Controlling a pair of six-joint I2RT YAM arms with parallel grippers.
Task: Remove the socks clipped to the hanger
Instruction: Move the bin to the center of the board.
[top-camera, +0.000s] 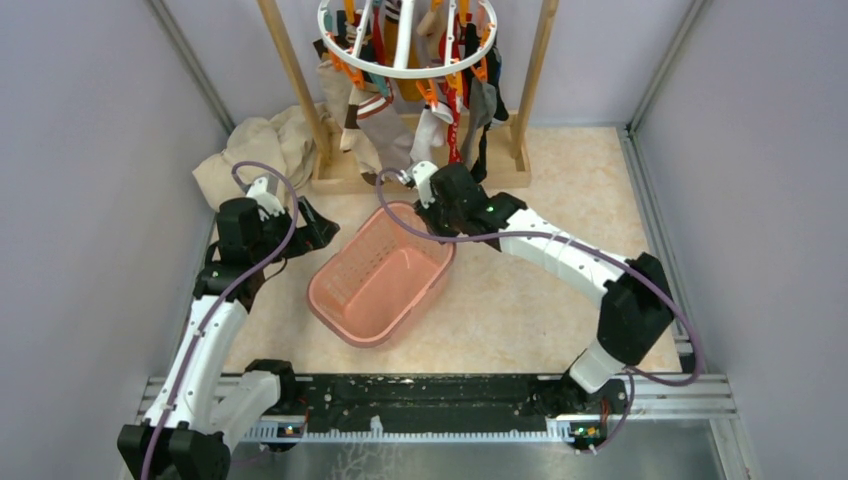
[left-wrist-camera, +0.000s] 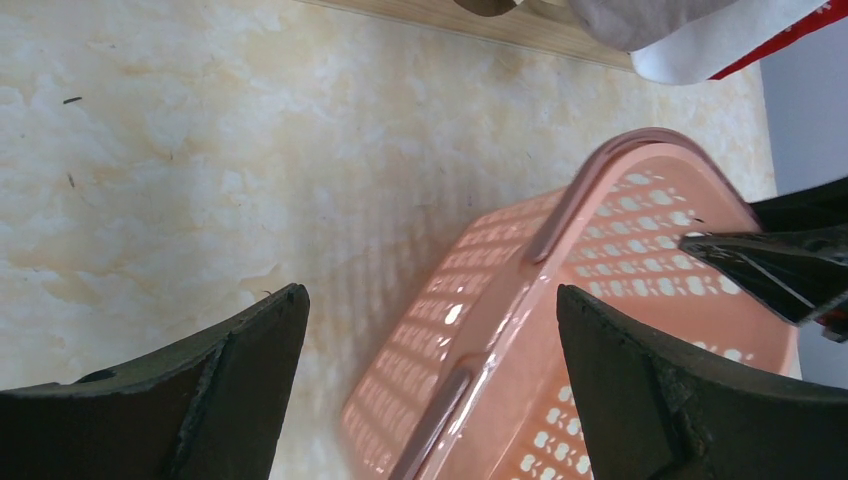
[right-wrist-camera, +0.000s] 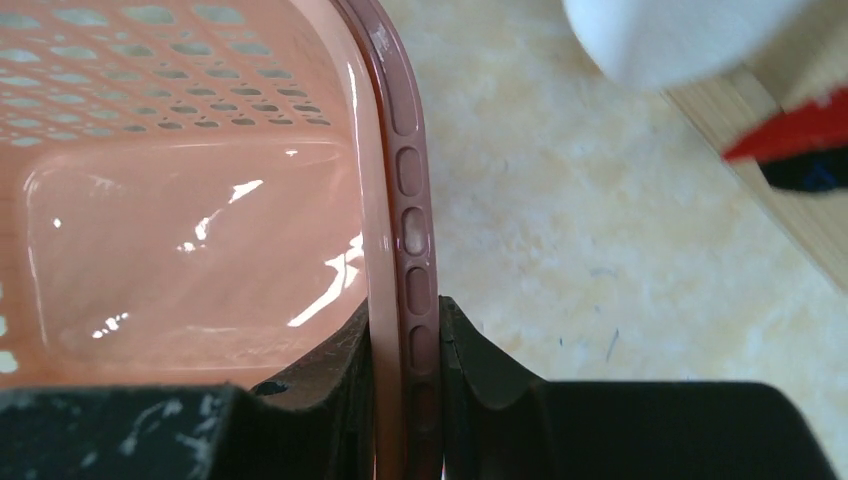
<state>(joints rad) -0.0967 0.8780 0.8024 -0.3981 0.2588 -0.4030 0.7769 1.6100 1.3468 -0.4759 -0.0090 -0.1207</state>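
Observation:
The pink basket (top-camera: 380, 280) sits at a slant in front of the socks (top-camera: 385, 125), so I next need to swing my right gripper to the right in the top view and a little back, turning it square.
The white ring hanger (top-camera: 405, 70) hangs at the top centre, its orange clips holding several socks (top-camera: 385, 125) in grey, white, red and black. My right gripper (top-camera: 420, 195) sits below them, shut on the far rim of the pink basket (top-camera: 380, 280). In the right wrist view the fingers (right-wrist-camera: 470, 360) press both sides of that rim (right-wrist-camera: 400, 150), with my right gripper (right-wrist-camera: 408, 315) astride it. My left gripper (top-camera: 320, 228) is left of the basket, open and empty. In the left wrist view my left gripper (left-wrist-camera: 430, 300) faces the basket's side wall (left-wrist-camera: 480, 330).
The wooden rail frame (top-camera: 300, 80) stands on a wooden base (top-camera: 420, 170) under the hanger. A beige cloth pile (top-camera: 255, 150) lies at the back left. Grey walls close in on both sides. Sock tips (right-wrist-camera: 670, 35) hang near the right wrist.

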